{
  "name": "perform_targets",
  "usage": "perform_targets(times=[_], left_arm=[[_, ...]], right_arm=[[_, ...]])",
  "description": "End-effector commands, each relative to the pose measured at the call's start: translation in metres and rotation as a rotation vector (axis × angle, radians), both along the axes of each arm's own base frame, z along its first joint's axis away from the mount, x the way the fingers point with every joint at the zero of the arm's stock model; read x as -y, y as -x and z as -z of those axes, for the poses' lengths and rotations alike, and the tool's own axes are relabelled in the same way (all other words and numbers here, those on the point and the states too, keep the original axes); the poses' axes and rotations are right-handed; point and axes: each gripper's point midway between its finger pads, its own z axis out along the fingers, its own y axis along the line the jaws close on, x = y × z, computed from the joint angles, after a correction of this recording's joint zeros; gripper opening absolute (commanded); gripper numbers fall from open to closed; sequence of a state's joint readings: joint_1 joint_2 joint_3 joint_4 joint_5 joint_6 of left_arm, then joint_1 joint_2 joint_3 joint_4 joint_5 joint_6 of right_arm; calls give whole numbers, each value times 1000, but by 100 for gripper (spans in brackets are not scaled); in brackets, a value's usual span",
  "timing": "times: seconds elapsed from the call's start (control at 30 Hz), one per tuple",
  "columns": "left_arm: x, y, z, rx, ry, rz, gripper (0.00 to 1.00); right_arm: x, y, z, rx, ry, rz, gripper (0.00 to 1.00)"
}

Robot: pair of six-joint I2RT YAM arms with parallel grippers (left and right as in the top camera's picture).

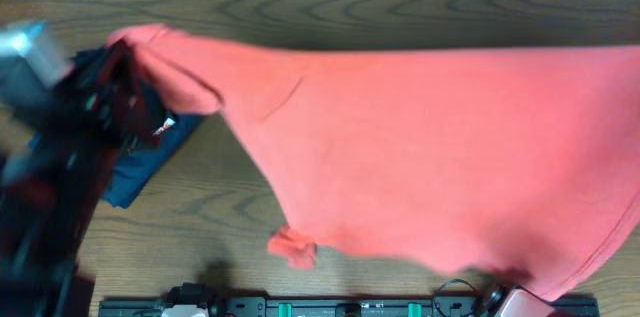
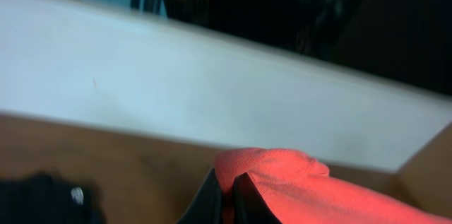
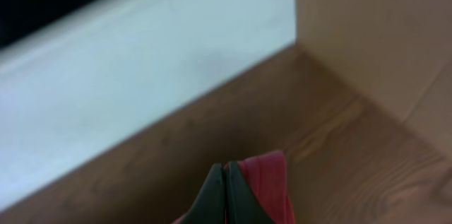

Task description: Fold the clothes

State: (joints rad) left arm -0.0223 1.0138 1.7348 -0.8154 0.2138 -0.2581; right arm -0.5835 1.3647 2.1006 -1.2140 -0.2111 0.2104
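My right gripper swings the stretched shirt outward over the far part of the table by the white wall next and loses the fold of the shirt, which will slip out of the shut fingers.
The clothes [image 1: 420, 147], a coral-red T-shirt, hang stretched wide above the wooden table, from far left to the right edge of the overhead view. My left gripper [image 1: 135, 75] is shut on the shirt's upper left corner. In the left wrist view its dark fingertips [image 2: 227, 185] pinch a bunched red fold [image 2: 296, 181]. My right gripper [image 3: 224, 171] is also shut, with a strip of the red cloth [image 3: 268, 181] caught between and beside its jaws. It lies outside the overhead view. A small red corner [image 1: 293, 247] dangles low near the front.
A navy-blue folded garment [image 1: 140, 172] lies on the table [image 1: 200, 212] under the left arm. A black garment [image 2: 42, 196] shows at the left wrist view's lower left. A white wall [image 2: 212, 90] runs behind the table. A black rail [image 1: 300, 307] lines the front edge.
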Motion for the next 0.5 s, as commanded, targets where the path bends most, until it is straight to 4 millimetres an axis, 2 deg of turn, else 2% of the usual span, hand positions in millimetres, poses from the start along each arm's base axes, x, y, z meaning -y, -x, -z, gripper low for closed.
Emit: perform_targets(times=[0.0,0.17,0.2,0.27,0.3,0.37,0.4,0.47], left_arm=[[5,-48,41,-151,10,27,6],[21,-130,101,-304,35,106,6],[24,-151,109,-299,39,126,6],[31,-188,112,-240,49,162,6],[35,-207,107,-185,63,186,6],[35,-231,84,-82,142,199,6],[32,-239,63,-21,216,201,6],[22,-243,14,120,309,227,6]], right_arm=[[17,-40,46,-133,-45,-54,1],[19,-103,113,-278,-105,-147,1],[18,-118,125,-289,-113,-162,1],[19,-147,137,-264,-144,-158,1],[18,-161,137,-230,-154,-164,1],[16,-179,121,-140,-158,-175,1],[15,-185,104,-79,-147,-178,1],[19,-185,61,36,-101,-162,1]])
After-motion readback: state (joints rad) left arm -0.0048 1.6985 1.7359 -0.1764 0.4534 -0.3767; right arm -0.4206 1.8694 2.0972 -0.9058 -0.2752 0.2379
